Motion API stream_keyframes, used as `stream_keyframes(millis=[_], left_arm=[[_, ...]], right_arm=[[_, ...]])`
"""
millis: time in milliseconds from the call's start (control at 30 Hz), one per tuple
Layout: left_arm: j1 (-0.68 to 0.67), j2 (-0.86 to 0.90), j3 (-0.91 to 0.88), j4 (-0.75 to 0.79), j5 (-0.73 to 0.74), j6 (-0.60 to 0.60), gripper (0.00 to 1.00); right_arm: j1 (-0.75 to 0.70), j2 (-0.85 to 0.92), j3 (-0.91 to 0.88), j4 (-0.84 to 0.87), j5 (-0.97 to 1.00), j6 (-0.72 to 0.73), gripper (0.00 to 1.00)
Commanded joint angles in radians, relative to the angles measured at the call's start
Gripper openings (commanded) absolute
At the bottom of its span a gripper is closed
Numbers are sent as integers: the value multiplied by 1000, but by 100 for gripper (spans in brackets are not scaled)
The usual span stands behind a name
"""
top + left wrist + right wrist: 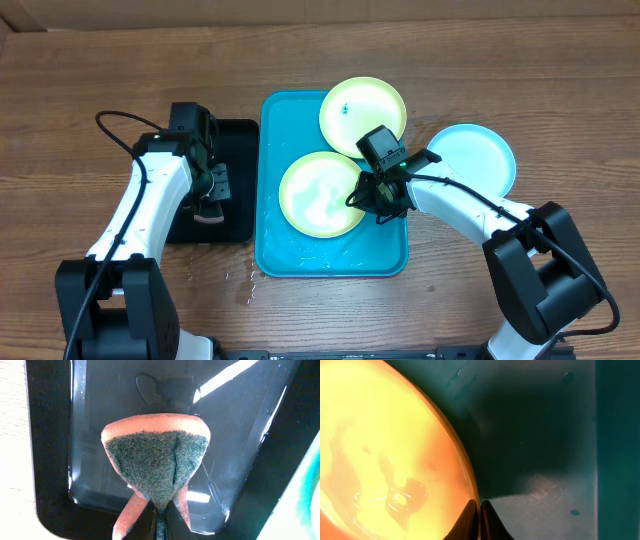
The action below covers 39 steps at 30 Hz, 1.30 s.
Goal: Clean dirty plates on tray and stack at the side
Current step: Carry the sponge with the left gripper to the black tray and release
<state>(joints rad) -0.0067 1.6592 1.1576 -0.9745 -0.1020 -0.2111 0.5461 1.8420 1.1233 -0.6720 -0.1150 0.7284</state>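
Observation:
The near part of the black tray's bottom is empty beneath my left gripper, so I will move that gripper down next and release the orange sponge (pixel 157 460) there.
The turquoise tray (pixel 272 140) lies mid-table. One yellow-green plate (pixel 318 193) rests wet in it. My right gripper (pixel 377 196) is shut on that plate's right rim. In the right wrist view the fingers (pixel 479 512) pinch the plate's (pixel 385 445) edge above the tray floor (pixel 545 435). A second yellow-green plate (pixel 362 113) with a dark speck overlaps the tray's far right corner. A light blue plate (pixel 474 160) sits on the table to the right. My left gripper (pixel 208 192) (pixel 159 522) is shut on an orange sponge (pixel 157 460) with a green scouring face.
A black tray (pixel 232 180) (pixel 50 460) with a wet floor lies left of the turquoise one, beneath the left gripper. Water drops dot the wood (pixel 245 280) near the turquoise tray's front left corner.

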Motion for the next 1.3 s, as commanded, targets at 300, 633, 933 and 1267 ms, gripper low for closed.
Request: stream_keyframes(millis=[300,633,933,1267], left_arm=[[2,5,-76,45,-13,-30,7],[2,-8,-66,43,3,-38,61],[2,-121,170,-92,100,-36,76],[2,-299,260,-186,89,-36,100]], right_arm=[[10,-13,-11,5,9,-2,4],[10,-13,-11,6,9,-2,16],[10,-13,-11,6,9,-2,46],[10,-4,-12,6,9,-2,52]])
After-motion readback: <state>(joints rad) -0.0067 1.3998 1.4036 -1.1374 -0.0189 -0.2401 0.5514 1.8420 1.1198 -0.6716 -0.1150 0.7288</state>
